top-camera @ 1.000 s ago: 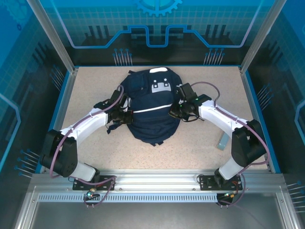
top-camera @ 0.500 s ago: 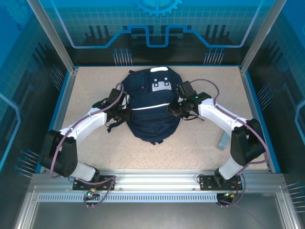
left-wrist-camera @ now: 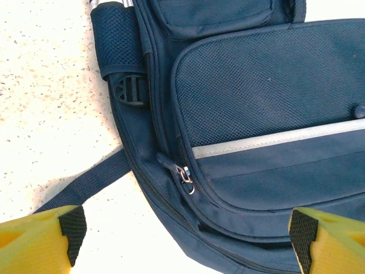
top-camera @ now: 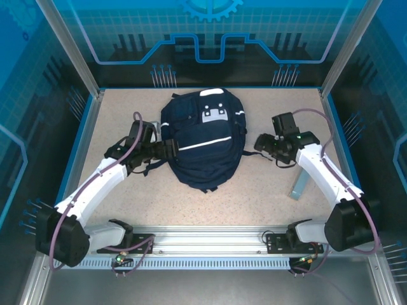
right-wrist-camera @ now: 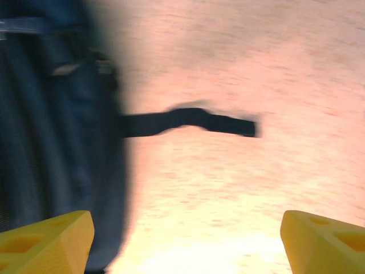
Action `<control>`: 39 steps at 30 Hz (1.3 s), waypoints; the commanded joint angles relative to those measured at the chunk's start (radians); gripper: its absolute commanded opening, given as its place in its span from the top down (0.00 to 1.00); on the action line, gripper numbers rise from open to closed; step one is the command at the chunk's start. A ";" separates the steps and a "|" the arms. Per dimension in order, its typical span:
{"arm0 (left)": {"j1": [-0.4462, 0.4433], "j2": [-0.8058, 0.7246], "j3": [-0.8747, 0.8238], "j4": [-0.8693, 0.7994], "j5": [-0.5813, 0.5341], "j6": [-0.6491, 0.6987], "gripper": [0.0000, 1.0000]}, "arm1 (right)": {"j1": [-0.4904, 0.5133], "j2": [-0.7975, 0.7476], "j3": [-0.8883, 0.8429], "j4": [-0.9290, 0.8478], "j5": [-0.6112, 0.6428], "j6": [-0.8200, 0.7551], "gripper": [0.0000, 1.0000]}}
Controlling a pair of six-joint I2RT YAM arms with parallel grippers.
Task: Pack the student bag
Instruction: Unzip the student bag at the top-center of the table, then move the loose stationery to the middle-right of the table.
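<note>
My right gripper is open, and the teal case [top-camera: 299, 184] rests beside my forearm, behind the gripper's fingers. Next, the gripper should move back toward my base, away from the loose strap, and onto the case.
The student bag [top-camera: 202, 143], a large navy backpack with a white stripe and a grey patch near its top, lies flat in the middle of the table. My left gripper [top-camera: 166, 150] is at the bag's left edge, open and holding nothing. In the left wrist view its jaws [left-wrist-camera: 186, 228] stand wide over the bag's lower side seam, near a metal zipper pull [left-wrist-camera: 185, 174] and a dark strap [left-wrist-camera: 85, 184]. My right gripper [top-camera: 259, 145] is open, a little clear of the bag's right side. The right wrist view is blurred; it shows the bag's edge [right-wrist-camera: 57, 148] and a loose strap end [right-wrist-camera: 191, 121] beyond the open gripper [right-wrist-camera: 182, 228].
A small pale blue object [top-camera: 297, 185] lies flat on the table to the right, close to my right forearm. A raised blue rim [top-camera: 86, 136] borders the speckled table, with metal frame posts at the back corners. Bare table lies in front of the bag.
Both grippers have opened and let go of the bag's sides. The left arm has risen, the right arm has drawn back to the right. The bag has settled flat.
</note>
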 commanded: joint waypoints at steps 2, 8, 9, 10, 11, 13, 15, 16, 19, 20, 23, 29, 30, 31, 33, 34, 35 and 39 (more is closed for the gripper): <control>0.005 -0.055 -0.021 -0.049 0.003 -0.045 0.05 | -0.127 -0.025 -0.082 -0.096 0.127 -0.056 0.14; 0.005 -0.071 0.003 -0.082 0.019 -0.049 0.01 | -0.302 -0.030 -0.189 -0.036 0.093 -0.085 0.14; 0.005 -0.071 0.005 -0.086 0.023 -0.051 0.01 | -0.330 -0.025 -0.198 -0.027 0.090 -0.091 0.14; 0.005 -0.073 0.007 -0.091 0.024 -0.053 0.01 | -0.351 -0.019 -0.202 -0.021 0.088 -0.096 0.14; 0.006 -0.076 0.007 -0.093 0.028 -0.057 0.01 | -0.373 -0.008 -0.202 -0.018 0.087 -0.103 0.14; 0.005 -0.081 0.007 -0.094 0.035 -0.064 0.01 | -0.408 0.016 -0.197 -0.016 0.090 -0.121 0.14; 0.005 -0.084 0.008 -0.095 0.046 -0.073 0.01 | -0.428 0.045 -0.190 -0.014 0.095 -0.138 0.13; 0.005 -0.085 0.009 -0.097 0.050 -0.077 0.01 | -0.434 0.056 -0.190 -0.010 0.089 -0.147 0.13; 0.005 -0.088 0.010 -0.100 0.054 -0.083 0.01 | -0.439 0.102 -0.187 0.001 0.053 -0.175 0.13; 0.005 -0.090 0.011 -0.103 0.058 -0.085 0.01 | -0.439 0.117 -0.189 0.005 0.040 -0.181 0.13; 0.005 -0.095 0.014 -0.105 0.065 -0.085 0.01 | -0.438 0.145 -0.201 0.024 -0.012 -0.193 0.15; 0.006 -0.097 0.015 -0.101 0.073 -0.087 0.01 | -0.392 0.158 -0.214 0.050 -0.074 -0.203 0.36; 0.006 -0.096 0.013 -0.098 0.074 -0.087 0.01 | -0.377 0.164 -0.209 0.045 -0.068 -0.197 0.40; 0.006 -0.097 0.014 -0.097 0.076 -0.088 0.01 | -0.365 0.170 -0.207 0.043 -0.062 -0.191 0.44; 0.005 -0.097 0.014 -0.099 0.074 -0.088 0.01 | -0.339 0.186 -0.201 0.030 -0.043 -0.172 0.49; 0.005 -0.099 0.014 -0.099 0.073 -0.087 0.01 | -0.330 0.192 -0.197 0.030 -0.041 -0.166 0.51; 0.005 -0.101 0.015 -0.101 0.070 -0.087 0.01 | -0.319 0.196 -0.196 0.030 -0.038 -0.158 0.53; 0.006 -0.103 0.020 -0.109 0.064 -0.079 0.01 | -0.265 0.205 -0.190 0.029 -0.032 -0.134 0.60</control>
